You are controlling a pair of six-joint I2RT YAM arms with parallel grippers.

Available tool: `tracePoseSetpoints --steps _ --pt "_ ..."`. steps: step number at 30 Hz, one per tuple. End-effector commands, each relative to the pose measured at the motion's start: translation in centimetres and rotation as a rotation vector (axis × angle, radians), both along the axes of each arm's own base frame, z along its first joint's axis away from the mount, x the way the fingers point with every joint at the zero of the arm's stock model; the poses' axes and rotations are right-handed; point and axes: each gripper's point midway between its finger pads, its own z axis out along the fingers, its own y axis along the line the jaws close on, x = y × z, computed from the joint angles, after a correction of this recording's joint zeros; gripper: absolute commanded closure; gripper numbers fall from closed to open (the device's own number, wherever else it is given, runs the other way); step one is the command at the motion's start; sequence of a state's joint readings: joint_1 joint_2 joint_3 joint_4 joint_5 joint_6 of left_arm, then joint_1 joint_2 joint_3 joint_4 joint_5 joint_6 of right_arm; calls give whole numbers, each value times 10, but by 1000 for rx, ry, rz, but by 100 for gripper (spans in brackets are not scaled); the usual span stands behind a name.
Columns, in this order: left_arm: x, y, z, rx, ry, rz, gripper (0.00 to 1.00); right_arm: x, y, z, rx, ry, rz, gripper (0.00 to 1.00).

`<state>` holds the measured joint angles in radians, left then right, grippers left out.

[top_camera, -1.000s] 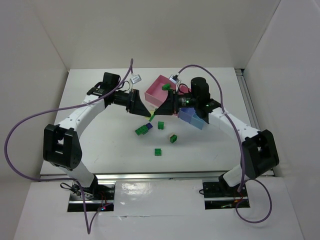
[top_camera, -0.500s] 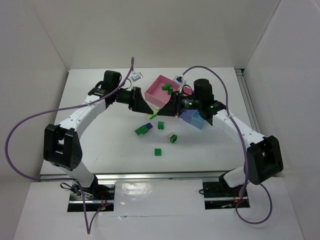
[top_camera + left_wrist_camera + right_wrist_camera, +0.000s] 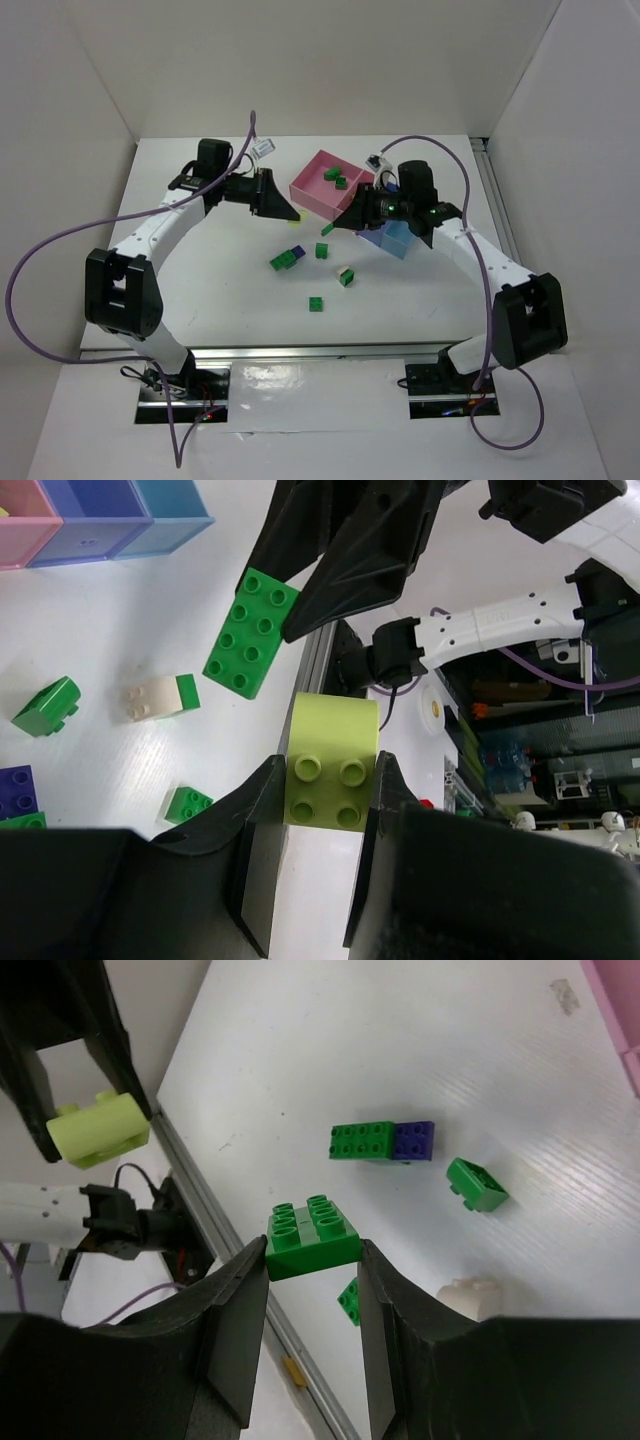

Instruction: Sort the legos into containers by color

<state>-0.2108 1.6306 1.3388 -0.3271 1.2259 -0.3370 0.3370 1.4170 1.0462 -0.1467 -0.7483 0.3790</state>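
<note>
The pink container (image 3: 318, 182) already holds green legos, so my right gripper moves outward past the container's near side next, then releases the green lego inside.
My left gripper (image 3: 293, 216) is shut on a lime-yellow lego (image 3: 330, 765), held above the table's middle. Facing it, close by, my right gripper (image 3: 331, 228) is shut on a green eight-stud lego (image 3: 312, 1238); the left wrist view shows that same green lego (image 3: 250, 632). Loose legos lie below them: a green one joined to a purple one (image 3: 287, 258), a green one (image 3: 321, 250), a white-and-green one (image 3: 346, 276) and a small green one (image 3: 316, 303). The pink container (image 3: 318, 182) holds two green legos (image 3: 337, 178). Blue (image 3: 376, 234) and light blue (image 3: 401, 240) containers sit under the right arm.
The table's near edge with its metal rail (image 3: 320, 351) runs just below the loose bricks. White walls close in the table at the back and both sides. A small silvery camera (image 3: 264, 147) sits on the left arm's wrist, at the cable's end.
Both grippers have drawn apart a little, each keeping its brick. The left one pulled back and left; the right wrist swung right, uncovering more of the pink container.
</note>
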Motion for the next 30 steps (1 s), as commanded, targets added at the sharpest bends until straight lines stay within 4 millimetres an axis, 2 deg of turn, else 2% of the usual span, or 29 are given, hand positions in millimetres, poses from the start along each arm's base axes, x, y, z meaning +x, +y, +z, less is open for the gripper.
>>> tracePoseSetpoints --steps 1,3,4,6,7,9,10,12,13,14,15,16,17,18,19,20,21,22,23,24,26,27,28,29,30 --pt "0 -1 13 -7 -47 9 100 19 -7 4 -61 -49 -77 71" --pt "7 4 6 30 -44 64 100 37 -11 -2 -95 -33 -154 71" --pt "19 12 -6 92 -25 146 100 52 -13 8 -97 -47 -210 71" --pt "31 22 -18 163 5 240 100 81 -24 -5 -160 -33 -336 71" --pt "37 27 -26 204 25 291 100 99 -29 5 -178 -71 -402 71" --pt "43 37 -39 261 62 359 100 119 -31 5 -195 -76 -453 71" --pt "44 43 -41 298 54 404 100 136 -28 1 -220 -74 -481 71" --pt "47 50 -40 332 48 456 100 154 -26 -6 -246 -71 -496 71" --pt "45 53 -44 351 55 472 100 167 -25 -31 -290 -36 -500 71" --pt "49 57 -47 372 58 505 100 183 -22 -19 -281 -64 -520 71" --pt "44 58 -45 376 66 504 100 190 -17 -23 -289 -67 -524 70" --pt "43 59 -47 386 74 509 100 200 -13 -46 -311 -37 -518 70" --pt "45 62 -47 402 72 526 100 214 -8 -33 -289 -67 -524 64" --pt "44 59 -47 409 69 524 100 220 -6 -40 -298 -54 -521 57" --pt "43 58 -47 423 63 520 100 227 -1 -67 -325 -9 -506 43" --pt "43 60 -46 436 68 530 100 242 4 -45 -306 -49 -507 31" --pt "45 59 -44 445 54 538 100 235 9 -55 -338 5 -480 17" --pt "41 58 -47 463 64 535 100 238 6 -56 -363 5 -488 14" --pt "47 59 -37 461 27 548 100 240 4 -51 -367 -1 -501 14" --pt "47 57 -36 479 20 553 100 234 5 -49 -377 -2 -502 12" --pt "47 45 -38 494 7 534 100 233 -4 -32 -367 -59 -555 12" --pt "51 40 -40 503 4 528 100 218 -13 -19 -363 -75 -570 12" --pt "52 34 -43 509 11 523 100 220 -31 -8 -352 -94 -625 12" --pt "50 23 -46 521 6 499 100 214 -42 -4 -359 -95 -648 14" --pt "52 14 -44 512 7 490 100 197 -59 4 -366 -96 -675 15"
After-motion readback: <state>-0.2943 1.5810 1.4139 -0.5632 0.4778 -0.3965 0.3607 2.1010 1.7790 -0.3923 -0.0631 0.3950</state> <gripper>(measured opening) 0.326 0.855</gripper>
